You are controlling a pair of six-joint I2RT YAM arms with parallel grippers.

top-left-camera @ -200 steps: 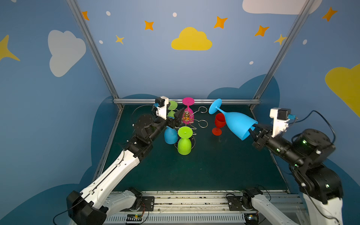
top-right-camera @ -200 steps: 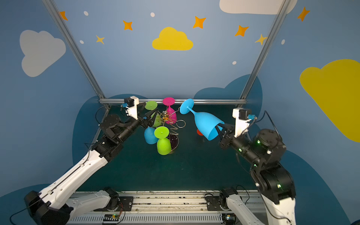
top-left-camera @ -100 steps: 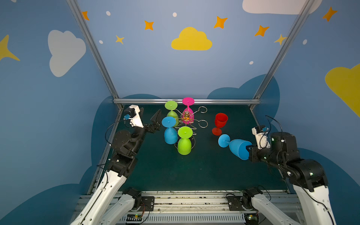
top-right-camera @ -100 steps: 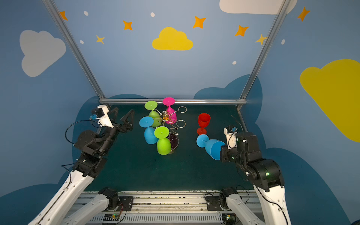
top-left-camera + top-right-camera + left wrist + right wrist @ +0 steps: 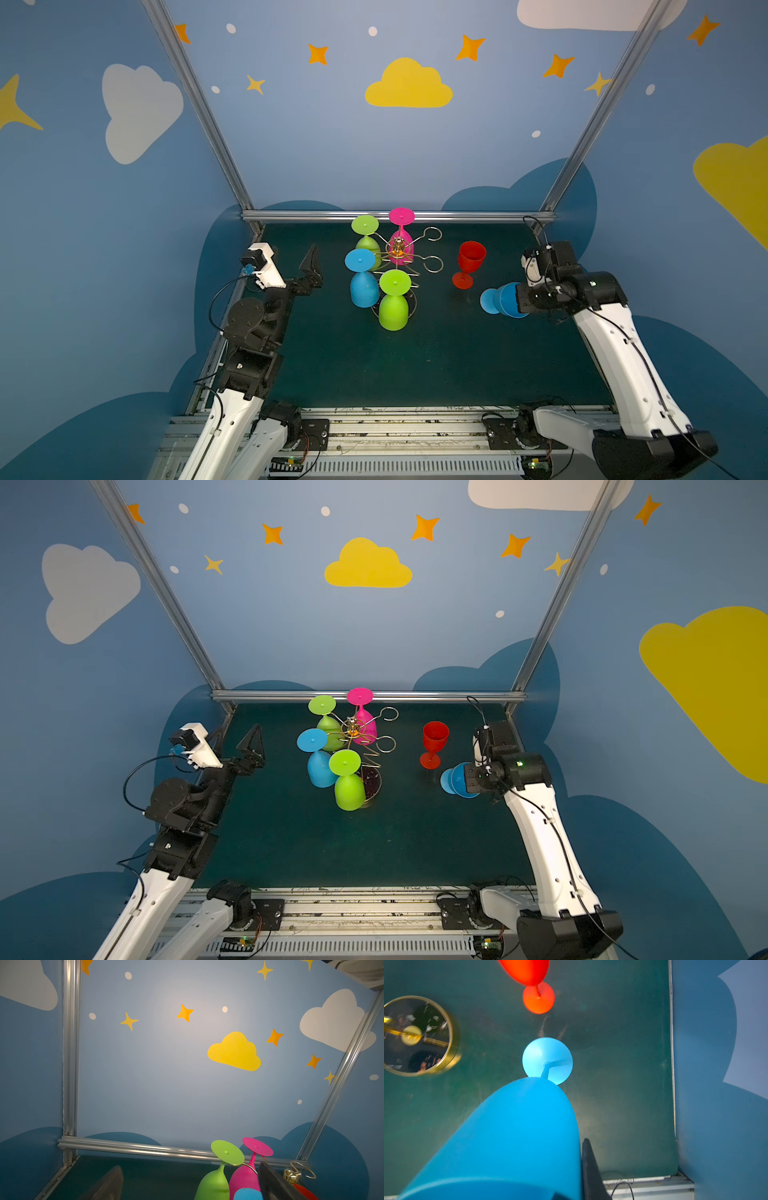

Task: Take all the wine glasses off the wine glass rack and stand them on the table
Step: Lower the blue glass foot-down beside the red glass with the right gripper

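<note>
My right gripper swings outward next, tips the tilted blue glass upright and releases it on the spot on the mat (image 5: 489,280) (image 5: 578,998) beside the red glass, which lies bare.
The wine glass rack (image 5: 397,248) (image 5: 353,729) stands at the back middle in both top views, with two green, one pink and one blue glass hanging foot up. Its dark round base (image 5: 452,1043) shows in the right wrist view. My right gripper (image 5: 519,301) (image 5: 469,781) is shut on the rim of another blue wine glass (image 5: 498,300) (image 5: 455,780) (image 5: 512,1136), held low and tilted, foot toward the mat. One black finger (image 5: 589,1167) lies against the bowl. Whether the foot touches the mat I cannot tell. My left gripper (image 5: 291,270) (image 5: 235,746) (image 5: 189,1184) is open and holds nothing, left of the rack.
A red glass (image 5: 471,259) (image 5: 435,739) (image 5: 537,997) stands upright on the mat just behind the held blue glass. Two bare loops (image 5: 432,264) stick out on the rack's right side. A metal rail (image 5: 399,216) and blue walls close in the mat.
My right arm has come down from high up with the blue glass to just over the mat beside the red glass. My left arm has pulled back from the rack and its jaws have widened.
</note>
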